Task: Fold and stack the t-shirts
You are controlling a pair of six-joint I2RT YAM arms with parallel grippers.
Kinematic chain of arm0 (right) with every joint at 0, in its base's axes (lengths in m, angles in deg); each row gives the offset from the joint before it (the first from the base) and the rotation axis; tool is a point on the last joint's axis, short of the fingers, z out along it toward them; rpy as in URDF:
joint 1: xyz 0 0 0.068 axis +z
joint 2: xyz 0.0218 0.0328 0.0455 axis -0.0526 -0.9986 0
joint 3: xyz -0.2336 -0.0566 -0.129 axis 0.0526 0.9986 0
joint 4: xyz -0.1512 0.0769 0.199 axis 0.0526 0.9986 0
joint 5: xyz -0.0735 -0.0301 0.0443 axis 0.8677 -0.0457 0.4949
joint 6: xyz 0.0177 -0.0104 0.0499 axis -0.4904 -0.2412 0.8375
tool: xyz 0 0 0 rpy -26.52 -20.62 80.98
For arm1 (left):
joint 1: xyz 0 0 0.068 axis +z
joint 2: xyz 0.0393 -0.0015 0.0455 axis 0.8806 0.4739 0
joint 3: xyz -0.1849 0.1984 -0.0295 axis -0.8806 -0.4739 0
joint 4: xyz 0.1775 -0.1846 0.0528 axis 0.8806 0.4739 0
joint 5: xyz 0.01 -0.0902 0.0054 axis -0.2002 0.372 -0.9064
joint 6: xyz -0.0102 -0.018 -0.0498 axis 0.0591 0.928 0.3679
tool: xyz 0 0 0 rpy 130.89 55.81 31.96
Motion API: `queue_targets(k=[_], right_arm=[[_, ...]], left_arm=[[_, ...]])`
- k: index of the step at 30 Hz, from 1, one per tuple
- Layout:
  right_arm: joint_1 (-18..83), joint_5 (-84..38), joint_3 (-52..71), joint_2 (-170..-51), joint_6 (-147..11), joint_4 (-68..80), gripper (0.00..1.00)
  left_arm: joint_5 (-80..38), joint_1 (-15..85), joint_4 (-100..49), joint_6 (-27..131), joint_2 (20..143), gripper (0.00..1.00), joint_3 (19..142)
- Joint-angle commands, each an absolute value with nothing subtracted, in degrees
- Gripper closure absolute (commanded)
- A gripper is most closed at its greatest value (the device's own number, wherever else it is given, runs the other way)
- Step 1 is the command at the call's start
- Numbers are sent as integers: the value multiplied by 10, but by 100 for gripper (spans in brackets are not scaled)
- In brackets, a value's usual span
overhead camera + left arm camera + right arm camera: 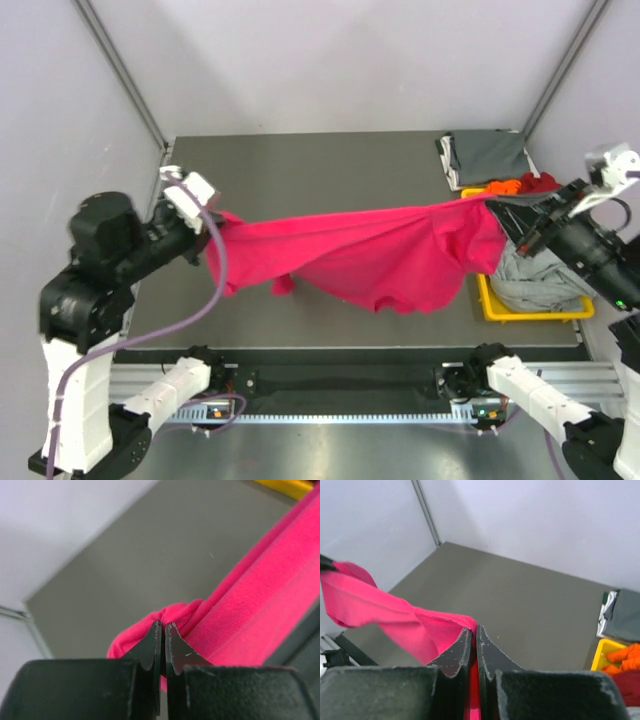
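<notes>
My left gripper needs to move down and to its right in the top view to release the t-shirt's pink end, as bare grey tabletop is below there.
A magenta-pink t-shirt (pixel 370 255) hangs stretched between both arms above the grey table (pixel 300 170), sagging in the middle. My left gripper (pixel 213 218) is shut on its left end, where the pink cloth (pixel 240 615) bunches at the fingertips. My right gripper (pixel 500 208) is shut on the right end, with pink fabric (pixel 380 610) pinched between the jaws. A folded dark grey t-shirt (pixel 484 157) lies at the table's back right. Orange (pixel 508 187), dark red (pixel 542 182) and light grey (pixel 538 280) t-shirts are heaped in the bin.
A yellow plastic bin (pixel 530 315) stands at the table's right edge, under my right arm. White walls and metal frame posts (pixel 125 75) enclose the table on three sides.
</notes>
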State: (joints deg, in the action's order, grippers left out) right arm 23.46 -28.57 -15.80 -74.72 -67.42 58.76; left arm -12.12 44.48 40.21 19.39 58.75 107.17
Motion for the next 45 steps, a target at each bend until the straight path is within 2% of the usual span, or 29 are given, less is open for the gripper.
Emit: queue_targets(k=[1,5,9,16,19,20,21,22,23,25,27,28,32,33,36,42,43,45], right_arm=[[226,-236,-135,-784,-664,566,100],[226,-226,-141,-909,-672,535,100],[224,-206,-211,-1066,-686,464,100],[214,-193,-393,-1381,-681,336,100],[206,-168,-455,-1480,-657,290,100],[202,-165,-466,-1499,-631,279,99],[200,-157,-481,-1517,-619,264,93],[193,-156,-487,-1543,-595,263,66],[190,-139,-493,-1552,-585,269,50],[184,-131,-490,-1554,-576,300,28],[185,-128,-438,-1532,-590,321,20],[189,-120,-405,-1491,-597,332,17],[213,-90,-154,-1342,-612,301,16],[221,-79,-55,-1312,-610,286,16],[260,-62,119,-1206,-585,247,16],[340,-38,332,-1070,-498,193,18],[356,-34,351,-1049,-475,185,19],[369,-31,403,-1036,-455,158,21]], left_arm=[[-81,451,417,208,593,100,977],[-70,451,334,216,645,100,872],[-76,451,240,225,730,100,840],[-74,469,106,243,918,100,874],[-77,501,47,266,1006,100,908],[-76,519,33,275,1050,97,935],[-77,527,24,292,1072,89,953],[-77,542,17,298,1096,70,972],[-73,548,22,302,1116,62,993],[-66,557,70,291,1171,53,1064],[-72,560,96,285,1191,48,1102],[-70,563,102,279,1186,41,1099],[-64,561,85,261,1109,40,997],[-63,558,81,243,1073,42,939],[-93,540,88,207,1017,44,833],[-202,465,78,166,956,40,685],[-214,450,61,165,952,31,672],[-240,441,45,165,949,31,650]])
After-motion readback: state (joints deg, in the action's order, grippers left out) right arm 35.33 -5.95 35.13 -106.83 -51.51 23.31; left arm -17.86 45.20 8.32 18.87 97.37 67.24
